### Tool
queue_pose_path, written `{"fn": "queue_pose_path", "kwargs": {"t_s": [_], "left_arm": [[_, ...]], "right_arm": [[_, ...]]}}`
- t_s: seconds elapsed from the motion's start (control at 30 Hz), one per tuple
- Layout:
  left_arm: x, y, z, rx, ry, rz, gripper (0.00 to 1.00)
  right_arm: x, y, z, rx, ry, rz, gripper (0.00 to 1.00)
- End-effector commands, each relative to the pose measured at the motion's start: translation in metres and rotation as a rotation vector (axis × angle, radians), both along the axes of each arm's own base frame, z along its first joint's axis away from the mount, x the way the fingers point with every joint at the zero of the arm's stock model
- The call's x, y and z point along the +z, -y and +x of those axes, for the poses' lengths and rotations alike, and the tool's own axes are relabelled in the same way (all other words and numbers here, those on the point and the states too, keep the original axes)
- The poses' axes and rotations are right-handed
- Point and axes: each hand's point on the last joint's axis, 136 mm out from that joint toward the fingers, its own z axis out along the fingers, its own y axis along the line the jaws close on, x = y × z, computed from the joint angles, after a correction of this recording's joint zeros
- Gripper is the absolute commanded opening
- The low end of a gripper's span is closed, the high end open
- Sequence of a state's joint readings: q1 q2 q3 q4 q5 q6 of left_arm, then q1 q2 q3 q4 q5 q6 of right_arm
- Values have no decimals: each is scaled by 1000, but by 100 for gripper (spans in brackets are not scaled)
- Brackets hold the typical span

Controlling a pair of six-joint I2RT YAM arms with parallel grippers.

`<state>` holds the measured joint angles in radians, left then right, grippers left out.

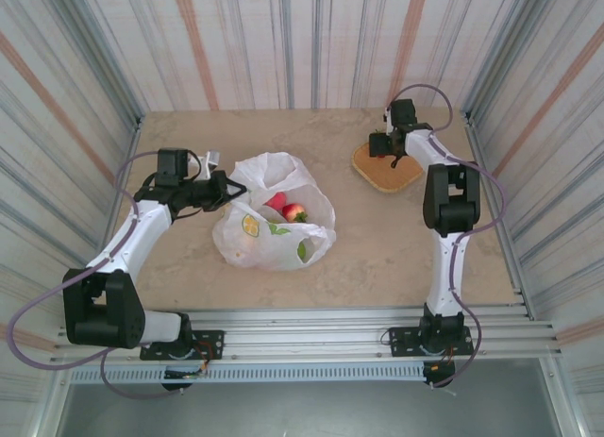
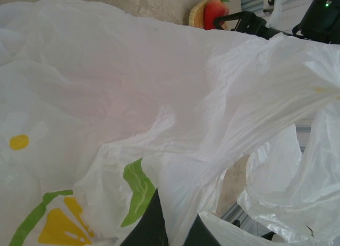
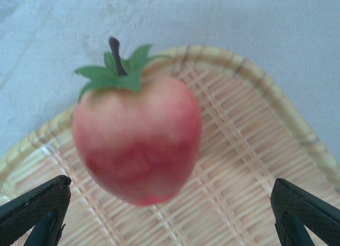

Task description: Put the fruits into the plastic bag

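Note:
The red fruit (image 2: 213, 12) on the woven tray gets my right gripper lowered over it next, and then the fingers close on its red sides.
The plastic bag (image 1: 274, 231), white with lemon and leaf prints, lies crumpled mid-table with its mouth open upward. Inside it I see a red fruit (image 1: 276, 201) and a red-yellow apple (image 1: 296, 212). My left gripper (image 1: 225, 187) holds the bag's left rim; in the left wrist view its dark fingers (image 2: 147, 227) pinch the white film (image 2: 175, 124). A red strawberry with a green leafy cap (image 3: 137, 140) lies on the tan woven tray (image 3: 249, 166). My right gripper (image 3: 170, 219) hovers just over it, open wide, one finger on each side. The strawberry (image 2: 213, 12) also shows far off in the left wrist view.
The woven tray (image 1: 401, 177) sits at the back right under my right gripper (image 1: 382, 146). Striped walls close in the table on three sides. Bare marble-like tabletop (image 1: 396, 248) lies between the bag and the tray.

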<state>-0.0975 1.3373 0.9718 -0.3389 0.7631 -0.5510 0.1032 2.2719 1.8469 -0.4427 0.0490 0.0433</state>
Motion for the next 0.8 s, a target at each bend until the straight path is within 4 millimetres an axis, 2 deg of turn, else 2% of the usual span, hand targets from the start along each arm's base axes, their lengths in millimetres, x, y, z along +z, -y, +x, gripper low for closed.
{"fn": "queue_pose_path", "kwargs": {"t_s": [0.0, 0.27, 0.77], "left_arm": [[-4, -1, -1, -5, -17, -11, 4], [-5, -3, 0, 1, -19, -12, 4], [-7, -3, 1, 4, -28, -10, 4]], "right_arm": [[3, -6, 10, 23, 1, 28, 96], [2, -10, 25, 38, 2, 33, 83], [-20, -12, 26, 81, -56, 12, 67]]}}
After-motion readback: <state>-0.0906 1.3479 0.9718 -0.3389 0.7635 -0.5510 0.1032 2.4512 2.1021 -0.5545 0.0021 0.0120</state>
